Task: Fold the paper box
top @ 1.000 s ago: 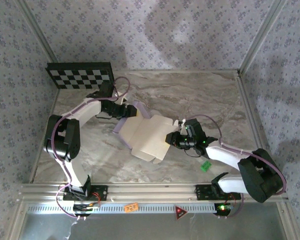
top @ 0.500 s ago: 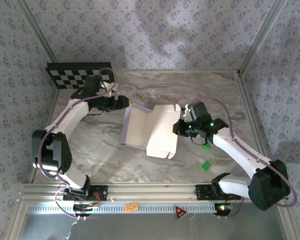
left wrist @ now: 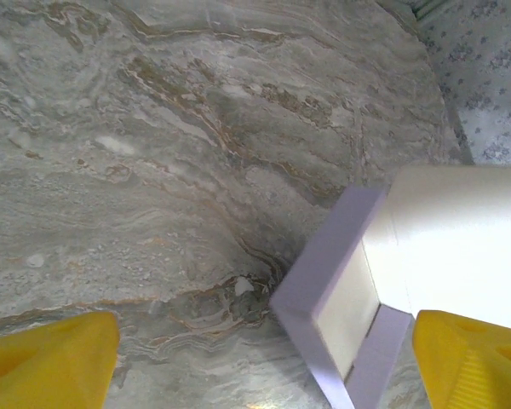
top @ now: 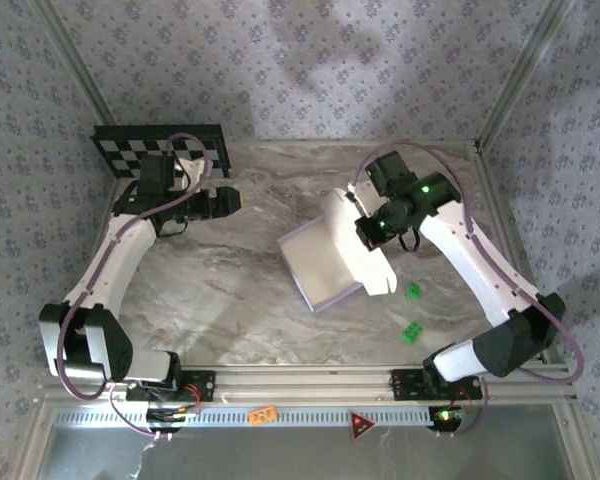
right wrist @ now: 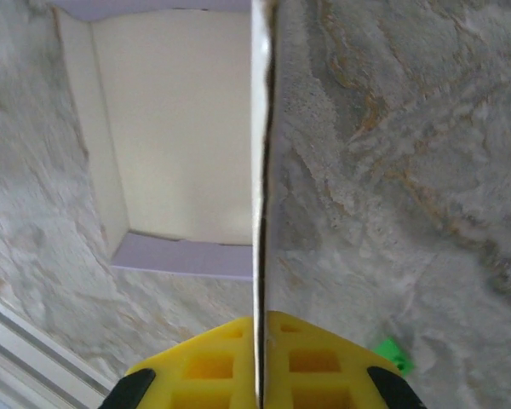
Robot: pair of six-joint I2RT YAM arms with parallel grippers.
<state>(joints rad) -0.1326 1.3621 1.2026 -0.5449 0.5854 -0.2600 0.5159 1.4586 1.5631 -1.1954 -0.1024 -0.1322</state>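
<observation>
I should next swing and turn my right gripper toward the checkerboard panel over the marble beyond the box's far side (top: 306,210) and let go of the box's lid flap, since the box is crooked.
The paper box (top: 330,262) lies mid-table as a shallow white tray with pale-lavender walls, and its white lid flap (top: 365,258) stands up along the right side. My right gripper (top: 368,232) is shut on that flap. In the right wrist view the yellow fingers (right wrist: 213,366) pinch the thin sheet (right wrist: 260,170) edge-on, with the box interior (right wrist: 179,128) to its left. My left gripper (top: 234,200) hangs open to the left of the box and apart from it. Its yellow fingertips (left wrist: 51,358) stand wide, and the box's lavender corner (left wrist: 328,273) lies ahead on the right.
A black-and-white checkerboard panel (top: 160,148) leans at the back left, behind the left arm. Two small green blocks (top: 413,291) (top: 412,332) lie on the marble table (top: 230,290) right of the box; one of them (right wrist: 390,354) shows beside my right fingers. Patterned walls enclose the table.
The right gripper has closed on the flap and carried the box rightward and farther back, raising the flap. The left gripper has let go, opened wide and drawn back left toward the checkerboard.
</observation>
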